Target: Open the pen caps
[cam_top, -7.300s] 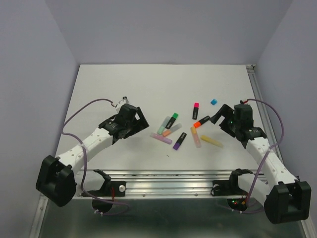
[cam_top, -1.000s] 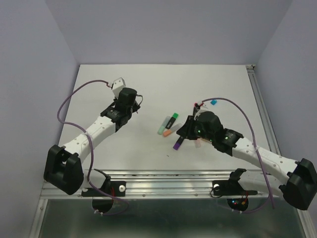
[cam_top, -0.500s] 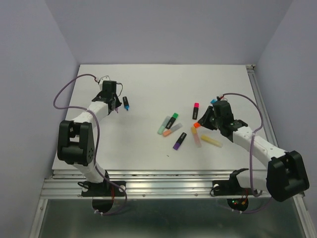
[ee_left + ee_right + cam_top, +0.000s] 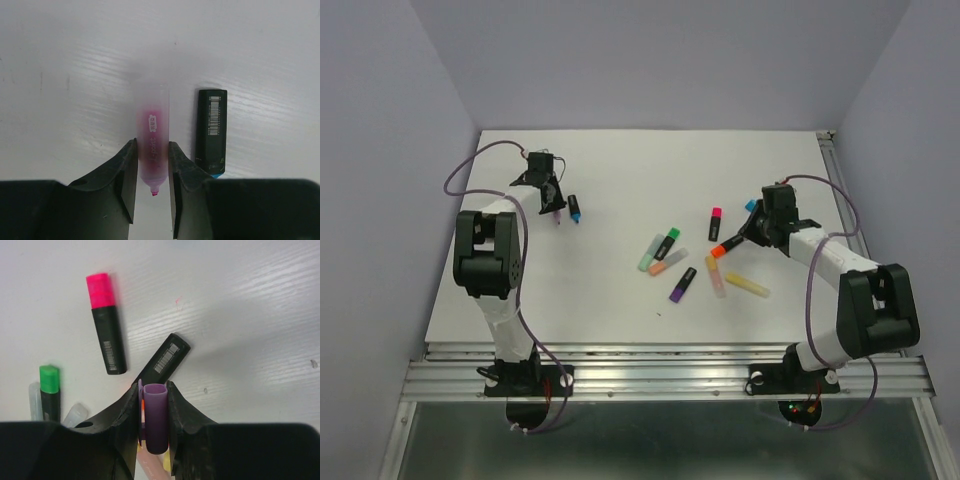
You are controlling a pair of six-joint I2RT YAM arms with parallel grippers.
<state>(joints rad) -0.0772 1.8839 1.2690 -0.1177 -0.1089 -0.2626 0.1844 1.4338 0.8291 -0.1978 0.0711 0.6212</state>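
The purple pen cap will next go down and outward in the robot's right gripper, past the black pen body with the orange end, toward the loose blue pen cap [image 4: 752,206], where the table is bare.
My left gripper [image 4: 152,146] [image 4: 549,192] is shut on a pale pink uncapped highlighter barrel [image 4: 154,117], its pink tip pointing back toward the wrist. Right of it a black barrel [image 4: 211,129] [image 4: 574,208] with a bare blue tip lies on the table. My right gripper [image 4: 152,389] [image 4: 761,223] is shut on a purple pen cap [image 4: 156,422], open end facing forward. Below it lie a black pen with a pink cap [image 4: 100,290] [image 4: 716,213], one with a green cap [image 4: 49,379] [image 4: 673,234], and a black barrel [image 4: 163,359] with an orange end [image 4: 719,250]. A loose blue cap [image 4: 752,206] sits near the right gripper.
Mid-table lie a purple-capped black pen [image 4: 682,285], pastel green [image 4: 648,255], orange [image 4: 663,265], peach [image 4: 718,280] and yellow [image 4: 747,285] highlighters. The metal rail [image 4: 670,365] runs along the near edge. Lilac walls enclose the table at the back and sides.
My right gripper has drifted forward with the purple cap. The left gripper has moved across the table to beside the blue-tipped barrel with the pink highlighter in it, while its arm has stretched out forward.
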